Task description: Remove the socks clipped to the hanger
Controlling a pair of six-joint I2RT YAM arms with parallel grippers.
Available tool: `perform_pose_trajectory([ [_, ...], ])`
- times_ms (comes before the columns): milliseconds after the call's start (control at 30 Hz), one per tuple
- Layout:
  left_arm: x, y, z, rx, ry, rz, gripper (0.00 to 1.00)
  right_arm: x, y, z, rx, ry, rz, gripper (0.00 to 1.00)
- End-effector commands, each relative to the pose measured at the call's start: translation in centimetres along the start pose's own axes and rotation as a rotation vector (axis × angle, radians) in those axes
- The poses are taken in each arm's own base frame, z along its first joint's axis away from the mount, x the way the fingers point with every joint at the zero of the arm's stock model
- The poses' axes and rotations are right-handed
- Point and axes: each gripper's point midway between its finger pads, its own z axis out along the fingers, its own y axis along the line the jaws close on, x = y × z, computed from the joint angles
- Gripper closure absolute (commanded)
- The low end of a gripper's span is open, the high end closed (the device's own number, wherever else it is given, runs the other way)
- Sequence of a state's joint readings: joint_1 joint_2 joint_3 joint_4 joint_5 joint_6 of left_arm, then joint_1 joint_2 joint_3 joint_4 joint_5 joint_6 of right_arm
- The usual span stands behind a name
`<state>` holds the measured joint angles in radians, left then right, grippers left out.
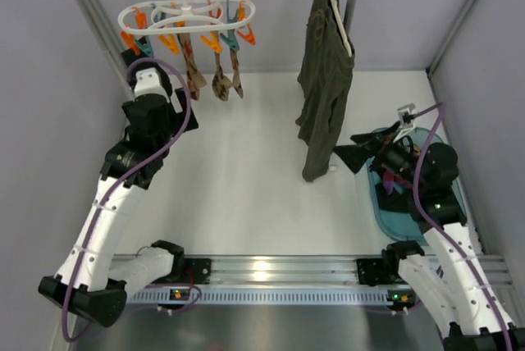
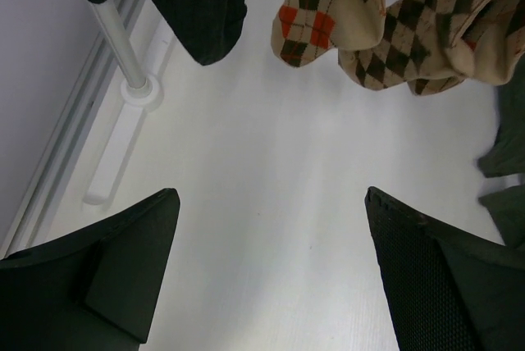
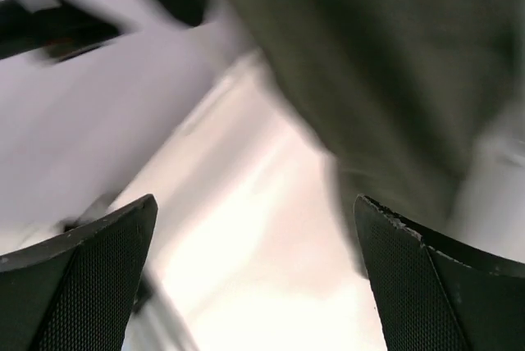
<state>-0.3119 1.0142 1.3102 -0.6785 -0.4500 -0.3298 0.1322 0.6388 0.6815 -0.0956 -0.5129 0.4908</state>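
The black sock's lower edge [image 2: 211, 52] hangs outward of my left gripper's open fingers and dangles clear of the argyle socks, so the gripper reaches outward onto it next.
The white hanger [image 1: 187, 16] with orange and teal clips hangs from the rail at the back left. Brown argyle socks [image 1: 220, 80] dangle from its clips. My left gripper [image 1: 138, 62] is open and empty just below the hanger's left end. In the left wrist view its fingers [image 2: 123, 269] spread wide under a black sock [image 2: 197, 6] and the argyle socks [image 2: 385, 39], touching neither. My right gripper [image 1: 351, 148] is open and empty, beside the teal tray [image 1: 422, 232], where a striped sock [image 1: 387, 184] and dark socks lie. Its view is blurred, fingers [image 3: 426, 285] apart.
A long olive-green garment [image 1: 323, 80] hangs from the rail at the right, just left of my right gripper, and covers the upper right part of the right wrist view [image 3: 394, 64]. The rack's post [image 2: 123, 47] stands by the left wall. Grey walls close in both sides.
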Motion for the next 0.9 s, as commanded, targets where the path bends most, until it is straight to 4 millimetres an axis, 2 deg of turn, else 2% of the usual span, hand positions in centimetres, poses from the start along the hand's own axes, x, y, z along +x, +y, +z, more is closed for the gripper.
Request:
perform_pose_trajectory([
  [0,0.3,-0.5,2.4,0.010,-0.064,0.016,0.02,0.0,12.6,-3.6,-0.685,0.051,-0.171,0.01],
  [67,0.3,-0.5,3.7,-0.004,-0.089,-0.002,0.02,0.3,14.1,-3.5,-0.687,0.069,-0.272,0.01],
  [100,1.4,-0.2,4.6,-0.019,-0.077,0.004,0.02,0.6,14.4,-3.3,-0.684,0.080,-0.294,0.01],
  [167,0.7,0.6,5.7,-0.039,-0.125,-0.023,0.02,1.0,16.3,-4.0,-0.748,0.090,-0.335,0.00],
  [200,1.7,1.1,6.4,-0.043,-0.116,-0.015,0.02,1.1,16.7,-4.1,-0.772,0.094,-0.334,0.00],
  [233,1.2,1.9,7.0,-0.043,-0.147,-0.025,0.02,1.6,17.2,-4.4,-0.805,0.108,-0.315,0.01],
  [267,0.0,0.7,7.3,0.048,-0.204,-0.042,0.02,1.4,17.7,-4.5,-0.830,0.086,-0.321,0.01],
  [300,0.4,1.4,8.1,0.064,-0.214,-0.054,0.02,1.5,17.9,-4.7,-0.849,0.084,-0.319,0.01],
  [367,-0.2,1.4,9.0,0.086,-0.260,-0.075,0.02,2.1,18.1,-5.0,-0.878,0.092,-0.315,0.01],
  [400,-1.2,0.6,9.3,0.132,-0.310,-0.078,0.02,2.3,18.1,-4.9,-0.880,0.096,-0.312,0.01],
  [433,-0.7,0.2,10.3,0.143,-0.301,-0.070,0.02,2.4,18.3,-5.0,-0.889,0.096,-0.314,0.01],
  [500,-2.0,0.2,11.2,0.131,-0.354,-0.064,0.03,2.2,18.5,-5.1,-0.897,0.091,-0.317,0.01],
  [600,-2.4,0.8,12.9,0.079,-0.401,-0.018,0.19,2.1,18.9,-5.2,-0.908,0.089,-0.312,0.01],
  [667,-2.6,1.1,13.3,0.064,-0.429,-0.003,0.22,2.1,19.2,-5.3,-0.922,0.091,-0.313,0.01],
  [767,-3.3,1.2,14.3,0.053,-0.447,-0.008,0.37,2.2,19.4,-5.1,-0.927,0.091,-0.322,0.01],
  [800,-3.0,1.2,14.8,0.053,-0.437,-0.008,0.47,1.9,19.5,-5.0,-0.927,0.085,-0.326,0.01],
  [833,-3.0,1.1,15.0,0.057,-0.437,-0.012,0.67,1.8,19.6,-4.8,-0.921,0.085,-0.323,0.00],
  [867,-3.3,1.0,15.0,0.059,-0.440,-0.019,0.73,1.8,19.6,-4.4,-0.915,0.092,-0.317,0.01],
])
